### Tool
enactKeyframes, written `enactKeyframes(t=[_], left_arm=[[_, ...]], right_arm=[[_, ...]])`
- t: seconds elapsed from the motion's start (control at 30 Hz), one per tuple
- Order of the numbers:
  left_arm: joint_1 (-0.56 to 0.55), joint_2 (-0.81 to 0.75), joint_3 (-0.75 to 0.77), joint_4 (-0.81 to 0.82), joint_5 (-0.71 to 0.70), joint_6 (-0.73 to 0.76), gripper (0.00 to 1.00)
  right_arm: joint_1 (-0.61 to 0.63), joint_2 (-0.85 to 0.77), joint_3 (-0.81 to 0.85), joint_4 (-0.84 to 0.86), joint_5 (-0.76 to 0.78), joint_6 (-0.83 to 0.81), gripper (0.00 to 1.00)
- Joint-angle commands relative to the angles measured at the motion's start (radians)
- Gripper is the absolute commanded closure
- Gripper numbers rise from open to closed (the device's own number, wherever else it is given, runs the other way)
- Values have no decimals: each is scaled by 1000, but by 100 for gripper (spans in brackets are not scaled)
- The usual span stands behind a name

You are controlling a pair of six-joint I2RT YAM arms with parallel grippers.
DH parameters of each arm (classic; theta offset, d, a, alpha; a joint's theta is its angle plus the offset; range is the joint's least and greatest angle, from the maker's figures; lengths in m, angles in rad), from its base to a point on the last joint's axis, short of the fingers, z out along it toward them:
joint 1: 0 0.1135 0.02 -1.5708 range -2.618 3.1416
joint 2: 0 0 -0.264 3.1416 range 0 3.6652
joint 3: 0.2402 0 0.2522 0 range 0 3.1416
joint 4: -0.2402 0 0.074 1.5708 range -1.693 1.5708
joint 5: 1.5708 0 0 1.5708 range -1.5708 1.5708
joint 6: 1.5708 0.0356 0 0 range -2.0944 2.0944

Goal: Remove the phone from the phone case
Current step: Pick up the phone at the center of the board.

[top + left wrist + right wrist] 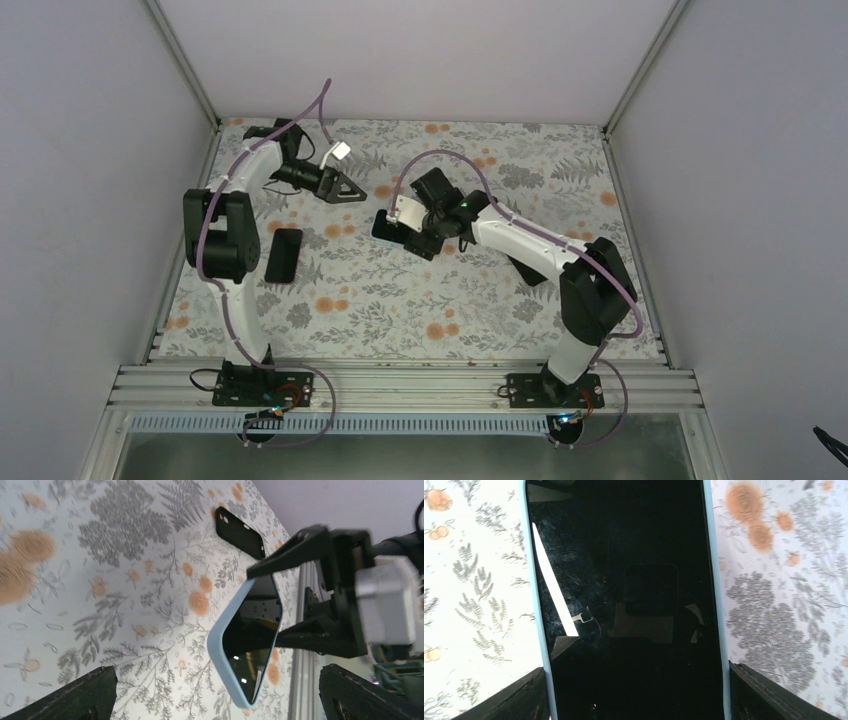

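I will next move my left gripper to the right in the top view and close it on the case end (376,225) (227,675), which the right gripper leaves free.
The phone (624,580), black screen facing the camera, sits in a light blue case (717,580). My right gripper (636,680) is shut on the case's two long edges, one black finger on each side. In the top view the right gripper (397,222) holds the cased phone (385,228) tilted up off the flowered table at the centre. In the left wrist view the phone (252,630) in its blue case (225,630) hangs in front of my left gripper (217,680). The left gripper (355,190) is open and empty, a short way left of the phone.
A black phone-sized slab (284,255) lies flat on the table at the left, beside the left arm. Another black case with camera holes (240,530) lies on the table beyond the held phone. The metal rail (400,385) runs along the near edge.
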Motion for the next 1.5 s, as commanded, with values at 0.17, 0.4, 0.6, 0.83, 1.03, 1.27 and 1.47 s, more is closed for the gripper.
enactKeyframes(t=[0.17, 0.4, 0.6, 0.83, 1.03, 1.27, 1.47], left_arm=[[-57, 61, 66, -74, 58, -39, 3], [-95, 105, 121, -98, 76, -33, 16], [-100, 110, 137, -152, 127, 19, 46], [-106, 105, 162, -203, 170, 78, 89], [-121, 92, 213, -204, 105, 125, 98], [-233, -72, 206, -118, -196, 281, 98], [-377, -368, -64, 206, -342, 321, 98]], right_arm=[[-19, -10, 157, 77, 33, 38, 54], [-20, 26, 212, 88, 39, 24, 54], [-22, 49, 221, 103, 52, 17, 53], [-28, 61, 214, 112, 60, 18, 50], [-77, -12, 191, 50, -26, 14, 21], [-287, -220, 105, -59, -365, -74, 10], [-432, -266, 62, -147, -687, -185, 12]])
